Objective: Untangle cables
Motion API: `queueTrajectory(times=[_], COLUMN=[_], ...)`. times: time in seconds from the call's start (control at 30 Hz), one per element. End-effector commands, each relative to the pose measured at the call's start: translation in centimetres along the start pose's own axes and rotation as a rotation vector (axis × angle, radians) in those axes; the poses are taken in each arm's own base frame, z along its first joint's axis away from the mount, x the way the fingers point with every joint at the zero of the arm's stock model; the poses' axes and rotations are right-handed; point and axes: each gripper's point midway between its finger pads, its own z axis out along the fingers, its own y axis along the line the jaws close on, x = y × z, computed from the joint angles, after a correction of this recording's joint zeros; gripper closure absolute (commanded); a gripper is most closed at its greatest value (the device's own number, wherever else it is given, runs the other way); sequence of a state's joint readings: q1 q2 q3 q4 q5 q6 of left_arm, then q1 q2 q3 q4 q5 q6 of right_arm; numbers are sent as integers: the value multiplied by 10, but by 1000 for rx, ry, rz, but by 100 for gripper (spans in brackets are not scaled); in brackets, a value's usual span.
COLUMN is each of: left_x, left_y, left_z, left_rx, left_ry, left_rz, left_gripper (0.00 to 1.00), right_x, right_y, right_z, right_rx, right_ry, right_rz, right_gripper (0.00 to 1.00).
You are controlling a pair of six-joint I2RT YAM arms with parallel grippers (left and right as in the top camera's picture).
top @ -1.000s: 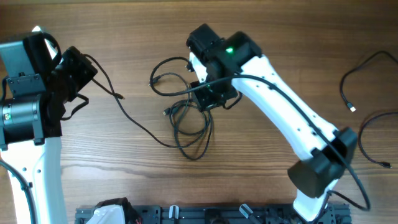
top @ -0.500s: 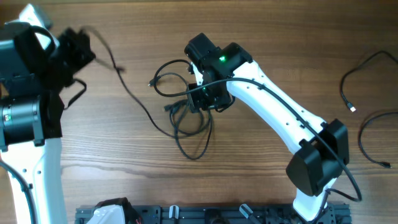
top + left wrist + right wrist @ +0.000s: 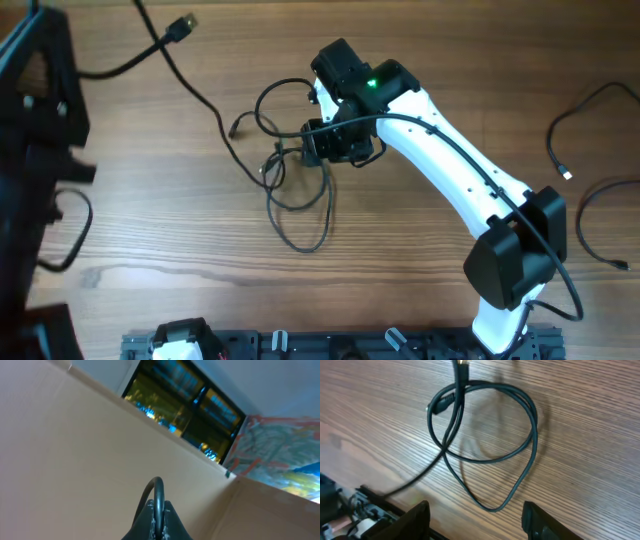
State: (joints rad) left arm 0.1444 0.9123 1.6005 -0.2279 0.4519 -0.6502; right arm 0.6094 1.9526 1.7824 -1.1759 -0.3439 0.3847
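Observation:
My right gripper should move down and to the left in the overhead view next, onto the cable loop's far edge beside the black plug, because pieces of cable cross there.
The cables lie tangled as thin black loops on the wooden table at centre. One strand rises from the tangle toward the upper left, and a silvery plug hangs on a cord there. My left gripper is lifted high, tilted up at the ceiling, and shut on a black cable. My right gripper hovers open just above the tangle, and a cable loop lies ahead of its fingers without touching them. In the overhead view the right gripper sits over the tangle's top edge.
Two separate black cables lie at the right edge. A dark rack runs along the front edge. My raised left arm blocks the table's left side. The right arm crosses the table diagonally.
My left arm has risen, pulling its cable up and left so the plug end swung toward the top. My right gripper has opened and let go of the tangle.

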Motion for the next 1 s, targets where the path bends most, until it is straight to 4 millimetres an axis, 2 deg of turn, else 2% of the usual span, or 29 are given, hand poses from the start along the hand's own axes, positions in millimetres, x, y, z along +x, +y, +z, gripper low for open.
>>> queueTrajectory(times=[0.0, 0.1, 0.2, 0.3, 0.43, 0.53, 0.6, 0.8, 0.97], left_x=[-10, -4, 3, 7, 7, 9, 12, 16, 23], left_y=[-1, 5, 15, 22, 23, 25, 27, 31, 38], left_z=[-3, -1, 5, 11, 12, 12, 12, 12, 13], left_rx=[-17, -35, -58, -69, -70, -75, -85, -99, -122], left_ry=[-38, -18, 7, 20, 21, 28, 38, 53, 79], left_rz=[-11, -23, -38, -47, -48, -51, -58, -67, -83], left_gripper=[96, 96, 96, 96, 96, 96, 96, 96, 96], right_x=[2, 4, 6, 2, -15, -15, -8, 5, 2], right_y=[9, 13, 22, 24, 25, 33, 27, 4, 1], right_z=[3, 6, 22, 49, 79, 99, 115, 146, 150], right_rx=[-58, -82, -114, -108, -147, -216, -201, -130, -122], right_ry=[20, 36, 74, 95, 88, 133, 179, 249, 237], right_rz=[-7, 15, 33, 96, 165, 166, 185, 206, 200], right_gripper=[38, 38, 38, 39, 40, 40, 41, 51, 68])
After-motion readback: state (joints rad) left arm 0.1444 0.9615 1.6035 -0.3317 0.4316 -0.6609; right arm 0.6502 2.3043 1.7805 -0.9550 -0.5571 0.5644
